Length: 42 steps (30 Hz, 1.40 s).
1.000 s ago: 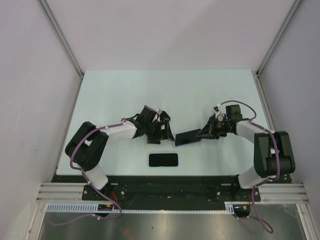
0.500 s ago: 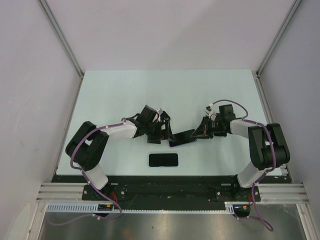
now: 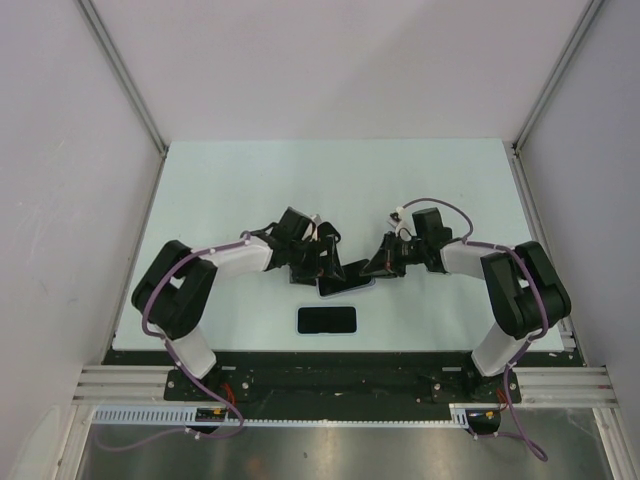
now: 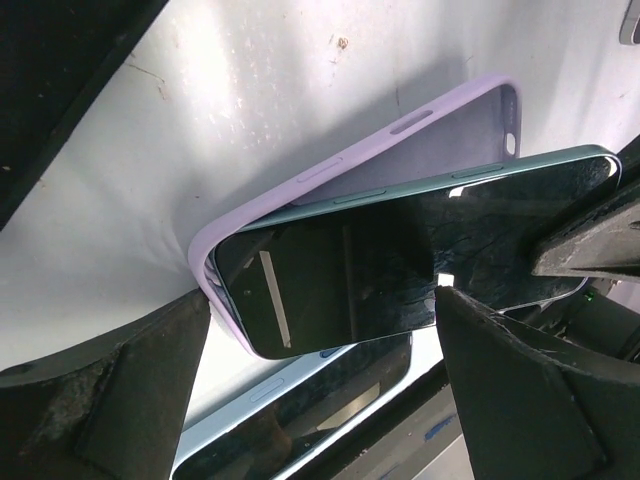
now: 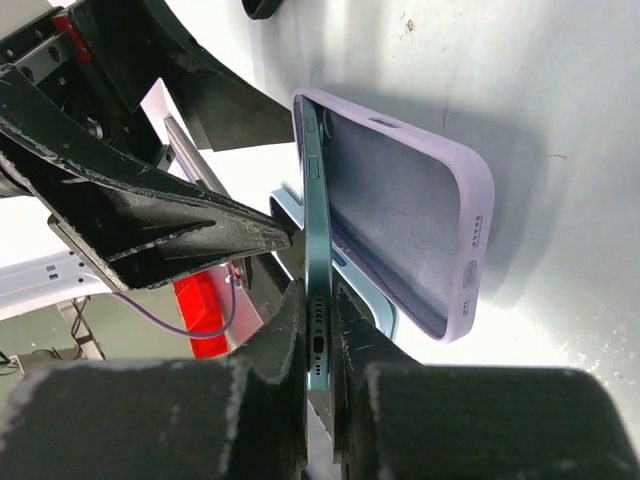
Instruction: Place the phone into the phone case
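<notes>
Next, my right gripper comes down toward the case's empty end (image 5: 446, 248) and releases, because the phone's far end sits inside the case (image 5: 400, 210) while its held end is raised.
The lilac phone case (image 4: 440, 125) lies open side up on the table between both grippers. The phone (image 4: 380, 260), teal-edged with a dark screen, is tilted, its far end inside the case and its near end raised. My right gripper (image 5: 318, 335) is shut on the phone's (image 5: 317, 250) bottom end, beside the case (image 5: 400, 210). My left gripper (image 4: 320, 390) is open, its fingers (image 4: 100, 390) standing either side of the phone's end, apart from it. From above, the phone (image 3: 345, 279) bridges the left gripper (image 3: 318, 264) and the right gripper (image 3: 378, 268).
A second phone (image 3: 327, 320), light blue with a dark screen, lies flat near the table's front edge, also visible below the left gripper (image 4: 300, 420). The arm bases and a black rail (image 3: 330, 365) run along the near edge.
The right gripper has carried the phone leftward toward the left gripper, and the case has slid left with it. The left gripper stays open in roughly the same place.
</notes>
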### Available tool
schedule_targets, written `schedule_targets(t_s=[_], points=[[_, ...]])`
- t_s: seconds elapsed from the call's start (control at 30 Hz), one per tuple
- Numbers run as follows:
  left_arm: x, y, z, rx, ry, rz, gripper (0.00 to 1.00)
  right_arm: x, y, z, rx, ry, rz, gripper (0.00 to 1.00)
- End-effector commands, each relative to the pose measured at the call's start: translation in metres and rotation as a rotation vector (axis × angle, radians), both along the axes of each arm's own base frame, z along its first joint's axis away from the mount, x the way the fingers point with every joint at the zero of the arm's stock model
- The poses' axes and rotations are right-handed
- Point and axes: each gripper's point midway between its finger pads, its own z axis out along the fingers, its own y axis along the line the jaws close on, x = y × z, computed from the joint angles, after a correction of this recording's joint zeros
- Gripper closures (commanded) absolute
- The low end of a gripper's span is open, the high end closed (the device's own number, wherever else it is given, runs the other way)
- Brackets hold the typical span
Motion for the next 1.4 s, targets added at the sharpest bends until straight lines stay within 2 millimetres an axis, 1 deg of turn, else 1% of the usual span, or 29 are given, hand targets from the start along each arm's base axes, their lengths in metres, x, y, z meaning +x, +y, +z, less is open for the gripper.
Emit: schedule_targets(t_s=[0.0,0.2,0.37,0.47,0.63,0.8,0.9,1.03,1.13,1.23,1.27,1.3,1.37], points=[[0.018,-0.014,0.005,-0.015,-0.073,-0.044,0.00,0.000,0.015,-0.003,-0.014,-0.017,0.001,0.98],[0.025,-0.031,0.017,-0.071,-0.082,-0.095,0.00,-0.006,0.009,-0.009,-0.041,-0.002,-0.018,0.98],[0.024,-0.047,0.027,-0.109,-0.090,-0.144,0.00,-0.009,0.007,-0.014,-0.052,0.009,-0.028,0.98],[0.020,-0.051,0.032,-0.119,-0.095,-0.161,0.00,-0.010,0.005,-0.017,-0.061,0.014,-0.034,0.98],[0.018,-0.053,0.043,-0.133,-0.126,-0.175,0.00,-0.017,0.001,-0.027,-0.074,0.032,-0.044,0.98],[0.010,-0.055,0.049,-0.152,-0.125,-0.196,0.00,-0.026,-0.002,-0.033,-0.075,0.046,-0.056,0.98],[0.002,-0.061,0.050,-0.161,-0.116,-0.216,0.00,-0.032,-0.005,-0.036,-0.074,0.056,-0.063,0.98],[-0.010,-0.070,0.057,-0.171,-0.133,-0.240,0.00,-0.035,-0.005,-0.037,-0.072,0.051,-0.059,0.98],[-0.010,-0.070,0.069,-0.173,-0.173,-0.223,0.00,-0.034,-0.005,-0.041,-0.070,0.056,-0.059,0.98],[-0.007,-0.062,0.087,-0.177,-0.233,-0.188,0.00,-0.034,-0.003,-0.041,-0.063,0.055,-0.054,0.98],[-0.009,-0.059,0.089,-0.176,-0.237,-0.177,0.00,-0.034,-0.003,-0.041,-0.063,0.052,-0.052,0.98],[-0.009,-0.055,0.106,-0.192,-0.276,-0.152,0.00,-0.034,-0.004,-0.042,-0.068,0.054,-0.053,0.98],[-0.012,-0.047,0.110,-0.190,-0.292,-0.128,0.02,-0.035,-0.005,-0.043,-0.076,0.051,-0.051,0.98]])
